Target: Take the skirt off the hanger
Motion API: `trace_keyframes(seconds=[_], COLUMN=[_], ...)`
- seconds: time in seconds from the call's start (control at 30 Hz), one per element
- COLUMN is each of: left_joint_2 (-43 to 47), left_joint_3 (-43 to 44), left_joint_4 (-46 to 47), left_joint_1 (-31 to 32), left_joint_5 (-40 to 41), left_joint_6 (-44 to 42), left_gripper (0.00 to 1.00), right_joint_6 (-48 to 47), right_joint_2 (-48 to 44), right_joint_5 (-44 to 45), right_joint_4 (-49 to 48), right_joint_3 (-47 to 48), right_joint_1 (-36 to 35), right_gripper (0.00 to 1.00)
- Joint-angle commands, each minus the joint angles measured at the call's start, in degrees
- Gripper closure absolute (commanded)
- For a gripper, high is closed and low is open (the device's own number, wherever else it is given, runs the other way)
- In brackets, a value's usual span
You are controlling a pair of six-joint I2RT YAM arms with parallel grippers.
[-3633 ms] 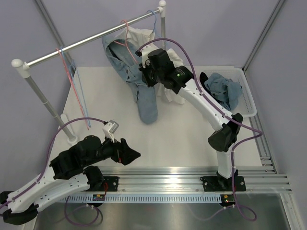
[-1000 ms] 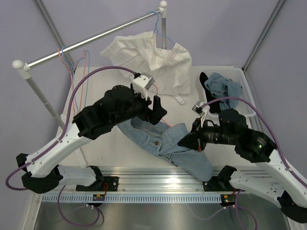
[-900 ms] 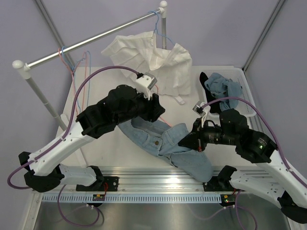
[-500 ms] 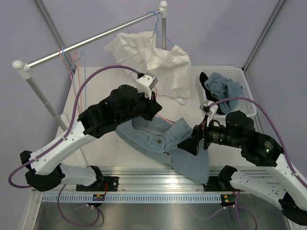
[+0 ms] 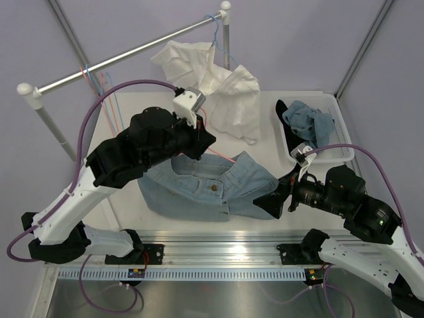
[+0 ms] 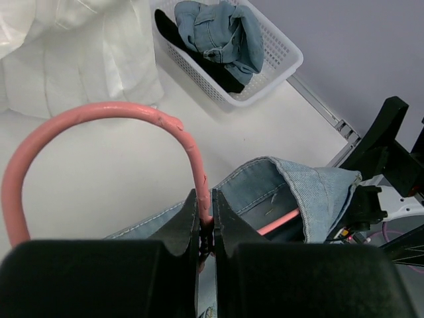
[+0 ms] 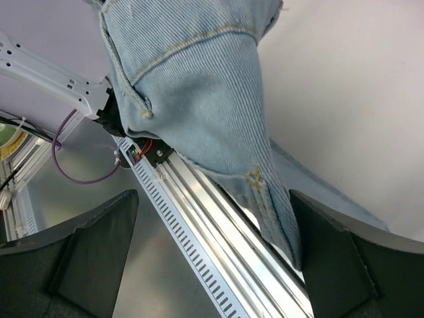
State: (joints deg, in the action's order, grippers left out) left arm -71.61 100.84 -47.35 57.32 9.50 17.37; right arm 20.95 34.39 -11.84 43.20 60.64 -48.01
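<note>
The lower end of the denim fold hangs between the right gripper's open fingers, so the right gripper should next shift slightly toward the hanging denim fold and close on the hem of the denim.
The pink wire hanger [image 6: 99, 111] is pinched just below its hook between the jaws of my left gripper [image 6: 205, 199], which is shut on it. A blue denim skirt [image 5: 199, 189] hangs from the hanger's lower wire [image 5: 222, 158] under the left gripper [image 5: 199, 142]. The black skirt [image 5: 286, 118] lies in the white basket [image 5: 338, 132], partly under a blue denim piece, apart from the hanger. It also shows in the left wrist view as black fabric [image 6: 205, 63]. My right gripper [image 5: 275, 199] stands open, and a denim fold [image 7: 199, 86] hangs loose before the right gripper [image 7: 213, 193].
A white shirt [image 5: 218, 86] hangs on a light-blue hanger from the rail [image 5: 126, 56]. More wire hangers [image 5: 99, 83] hang at the rail's left end. The aluminium rail [image 5: 265, 238] runs along the table's near edge.
The right gripper has opened, let go of the denim skirt and drawn back to the right. The left gripper has shut on the pink hanger and carried it and the denim skirt up and left.
</note>
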Motion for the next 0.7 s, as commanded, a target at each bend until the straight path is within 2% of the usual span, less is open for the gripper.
trace_keyframes(seconds=[0.0,0.27,0.33,0.4,0.43,0.5,0.53,0.67], left_joint_2=[2.8,4.2,4.5,4.6,4.8,4.9,5.2,6.2], left_joint_3=[4.5,8.4,9.3,9.4,9.3,9.3,9.3,8.7], left_joint_4=[4.1,0.5,0.0,-0.2,-0.3,-0.5,-0.6,-0.9], left_joint_1=[-0.3,-0.4,-0.4,-0.4,-0.4,-0.4,-0.4,-0.4], left_joint_5=[2.0,4.2,4.2,4.3,4.3,4.4,4.5,7.1], left_joint_6=[-0.1,-1.6,-1.7,-1.7,-1.8,-1.9,-2.0,-2.9], left_gripper=[1.00,1.00,1.00,1.00,1.00,1.00,1.00,1.00], right_joint_6=[-0.1,0.2,0.3,0.4,0.3,0.6,0.8,2.7], right_joint_2=[-0.9,-1.5,-1.4,-1.3,-1.0,-0.8,-0.6,-1.5], right_joint_5=[-0.1,-2.0,-2.6,-3.1,-3.1,-2.8,-1.9,4.6], right_joint_4=[1.4,0.5,-0.2,-0.7,-0.8,-0.7,-0.1,3.4], right_joint_3=[-1.5,-4.2,-4.5,-4.4,-4.2,-3.8,-3.5,-1.2], right_joint_1=[-0.2,-0.2,-0.3,-0.2,-0.2,-0.2,-0.3,-0.2], right_gripper=[0.01,0.14,0.26,0.45,0.68,0.93,1.00,1.00])
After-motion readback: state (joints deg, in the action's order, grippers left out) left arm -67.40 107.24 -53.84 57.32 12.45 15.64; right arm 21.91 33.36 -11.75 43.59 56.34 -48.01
